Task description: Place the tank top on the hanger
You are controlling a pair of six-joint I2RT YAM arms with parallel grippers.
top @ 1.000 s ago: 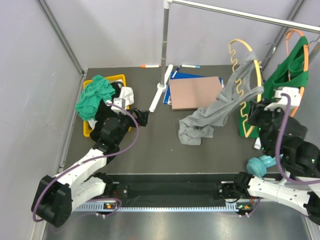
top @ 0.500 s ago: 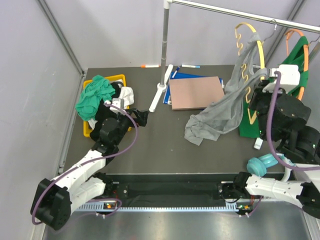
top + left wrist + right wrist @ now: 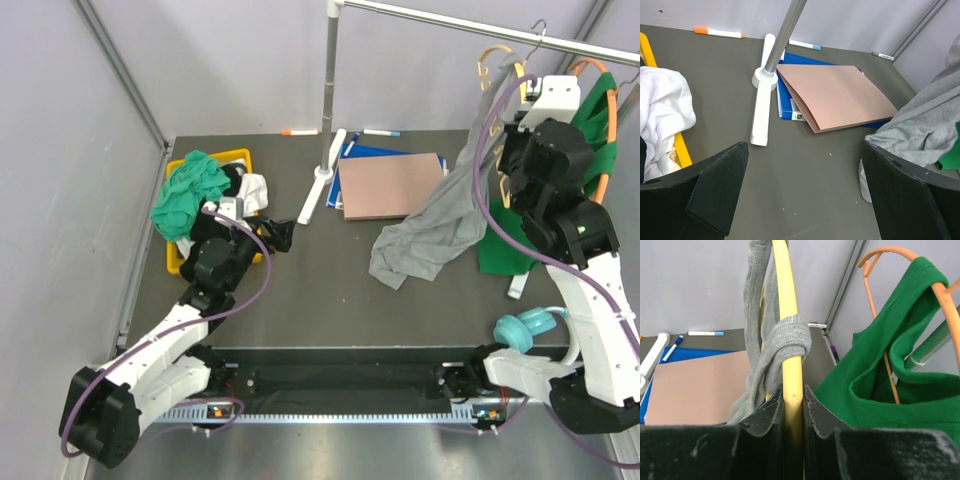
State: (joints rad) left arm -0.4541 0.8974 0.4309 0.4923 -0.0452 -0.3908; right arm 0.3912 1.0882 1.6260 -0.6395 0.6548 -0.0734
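Observation:
My right gripper moves along the bar toward the orange hanger next, then opens, since the pale yellow hanger's metal hook is up at the bar.
My right gripper is shut on the pale yellow hanger, held high at the back right, close to the rail. In the top view the hanger shows above the right gripper, its metal hook near the rail. One strap of the grey tank top is looped around the hanger's arm. The rest of the tank top hangs down, its lower end bunched on the table. My left gripper stands open low over the table, well left of the tank top, with nothing between its fingers.
A bright green top hangs on an orange hanger from the rail, just right of my hanger. A brown folder lies beside the stand pole. A yellow bin holds a teal cloth.
My right arm has lifted the hanger and the tank top up and back toward the rail, pulling more fabric off the table. The left arm has barely moved.

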